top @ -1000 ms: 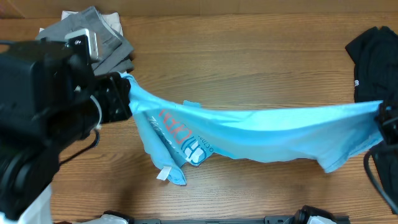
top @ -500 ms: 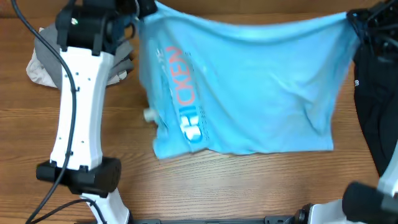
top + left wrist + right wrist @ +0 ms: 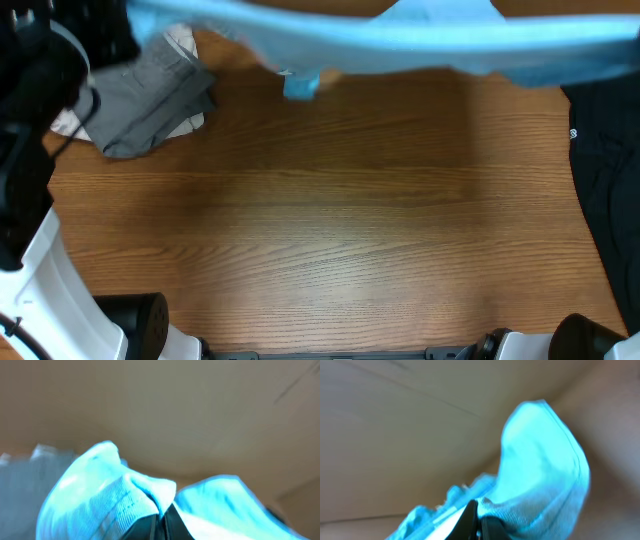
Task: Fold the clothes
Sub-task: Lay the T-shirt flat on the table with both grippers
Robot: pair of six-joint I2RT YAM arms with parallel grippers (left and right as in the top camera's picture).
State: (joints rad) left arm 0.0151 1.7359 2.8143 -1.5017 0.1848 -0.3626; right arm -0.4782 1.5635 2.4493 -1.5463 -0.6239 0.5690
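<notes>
I will lower my right gripper and draw back to lay and release the hanging T-shirt on the bare wood [image 3: 540, 228] below it, beside the black garment.
The light blue T-shirt [image 3: 420, 40] hangs stretched and blurred in a band across the far edge of the table, clear of the wood. In the left wrist view my left gripper [image 3: 162, 527] is shut on a bunched, ribbed fold of the shirt [image 3: 105, 500]. In the right wrist view my right gripper [image 3: 479, 524] is shut on another edge of the shirt [image 3: 545, 470]. Both wrist cameras look forward past the cloth at a plain wall. A small hanging piece of the shirt [image 3: 300, 86] dangles below the band. The fingertips themselves do not show in the overhead view.
A grey garment [image 3: 150, 100] lies crumpled at the far left on an off-white one [image 3: 181, 42]. A black garment [image 3: 605, 170] covers the right edge. My left arm [image 3: 40, 200] stands along the left side. Bare wooden table [image 3: 330, 220] fills the middle.
The shirt has gone from hanging spread over the table to a raised, taut band at the far edge. Both arms have swung it up and away.
</notes>
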